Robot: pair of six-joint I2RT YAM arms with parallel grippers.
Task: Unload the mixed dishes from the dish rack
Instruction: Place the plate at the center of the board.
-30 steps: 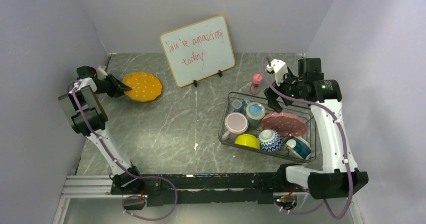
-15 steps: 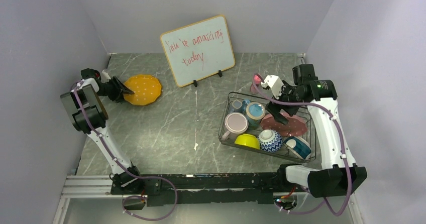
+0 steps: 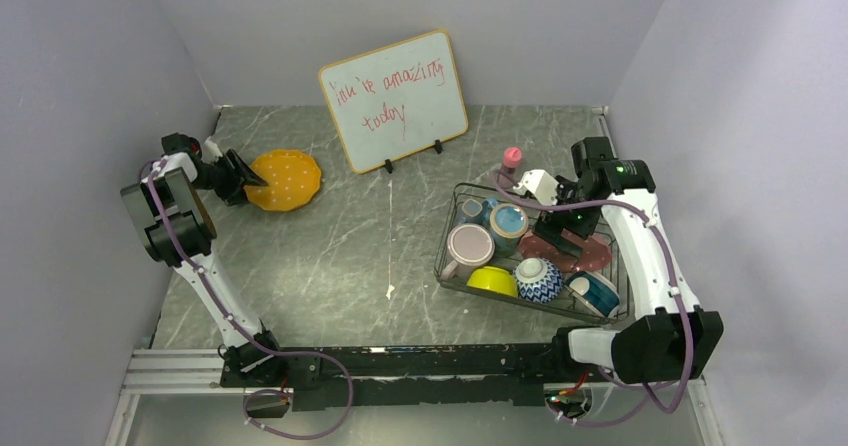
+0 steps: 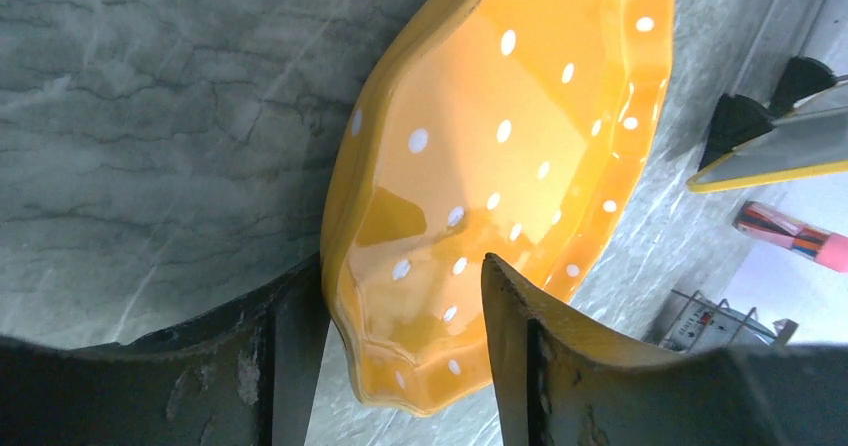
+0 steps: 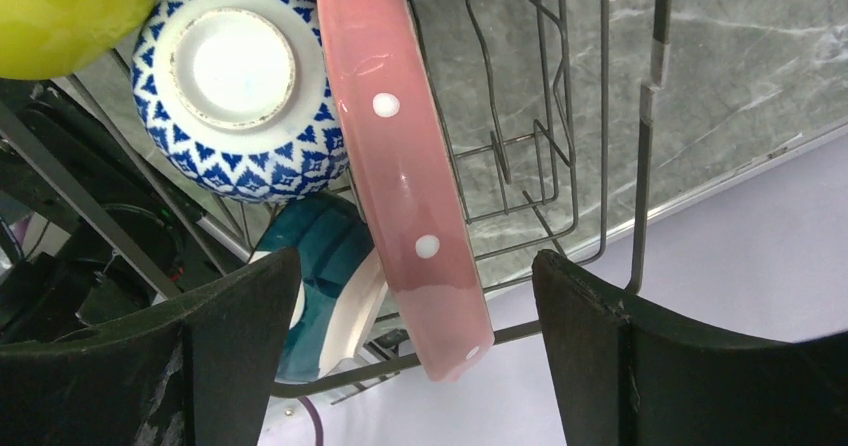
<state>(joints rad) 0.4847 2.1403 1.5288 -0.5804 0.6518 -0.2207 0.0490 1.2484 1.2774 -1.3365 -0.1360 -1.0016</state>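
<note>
The open fingers of my right gripper are already on either side of the pink dotted plate's upper rim, which stands below the gripper in the rack. I should lower my right gripper onto that rim next.
The orange plate lies on the table at the far left. My left gripper is open, its jaws either side of the plate's near rim; the left finger touches the underside and the right finger stands off the face. The dish rack sits at the right. It holds the pink dotted plate, lilac mug, yellow bowl, blue-white bowl, teal-white bowl and two cups. My right gripper is open wide, straddling the pink plate's rim without touching it.
A whiteboard with red writing stands at the back centre. A small pink bottle stands just behind the rack. The right wall is close beside the rack. A small white scrap lies mid-table.
My right gripper has swung down from behind the rack onto the pink plate, its jaws now around the rim. My left gripper and the orange plate have sunk slightly.
</note>
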